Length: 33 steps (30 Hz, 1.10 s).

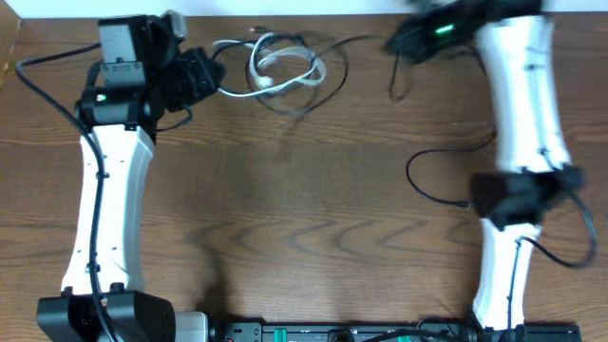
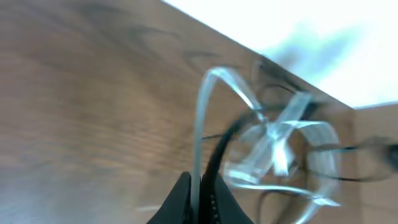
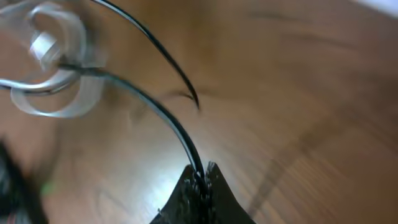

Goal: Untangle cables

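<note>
The black cable still runs into the white coil [image 3: 53,50], so the robot's right gripper should next pull away from the coil, to the right in the overhead view.
A white cable [image 1: 285,71] lies coiled at the table's far edge, tangled with thin black cables [image 1: 328,81]. My left gripper [image 1: 217,85] is at the coil's left side. In the left wrist view it [image 2: 200,185] is shut on a strand of the white cable [image 2: 200,118] together with a black cable [image 2: 225,135]. My right gripper [image 1: 394,43] is right of the tangle. In the right wrist view it [image 3: 202,173] is shut on a black cable [image 3: 155,102] that runs to the white coil [image 3: 53,50].
The table's far edge [image 1: 313,13] runs just behind the tangle. A thin black cord loop [image 1: 427,185] lies beside the right arm [image 1: 522,104]. The left arm [image 1: 109,190] stretches along the left side.
</note>
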Available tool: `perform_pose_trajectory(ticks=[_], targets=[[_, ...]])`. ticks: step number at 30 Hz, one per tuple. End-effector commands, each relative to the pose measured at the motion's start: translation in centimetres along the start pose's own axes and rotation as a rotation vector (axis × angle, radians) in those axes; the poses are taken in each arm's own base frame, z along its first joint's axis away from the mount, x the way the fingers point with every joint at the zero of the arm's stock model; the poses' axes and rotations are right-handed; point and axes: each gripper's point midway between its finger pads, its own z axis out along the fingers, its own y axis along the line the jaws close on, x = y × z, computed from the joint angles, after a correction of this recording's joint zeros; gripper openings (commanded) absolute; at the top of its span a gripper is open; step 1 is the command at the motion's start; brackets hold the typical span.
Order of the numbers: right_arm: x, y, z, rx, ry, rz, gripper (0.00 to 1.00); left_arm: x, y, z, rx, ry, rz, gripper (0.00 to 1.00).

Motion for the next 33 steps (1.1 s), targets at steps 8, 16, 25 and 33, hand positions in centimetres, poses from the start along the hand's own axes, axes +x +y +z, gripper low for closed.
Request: perform_pose_trajectory(ticks=[8, 16, 25, 33], targets=[[4.0, -12.1, -11.7, 0.335, -0.113, 0.469, 0.01, -2.5, 5.1, -3.3, -0.158, -0.103, -0.087, 0.08], [4.7, -11.7, -11.9, 0.283, -0.092, 0.398, 0.01, -1.5, 3.1, -2.7, -0.078, -0.054, -0.046, 0.07], [2.5, -6.5, -8.7, 0.144, -0.069, 0.196, 0.08, -1.7, -0.1, -2.6, 0.083, -0.046, 0.017, 0.07], [1.0, 0.6, -4.1, -0.087, -0.045, -0.080, 0.62, -2.0, -5.0, -3.7, 0.352, -0.029, 0.092, 0.07]])
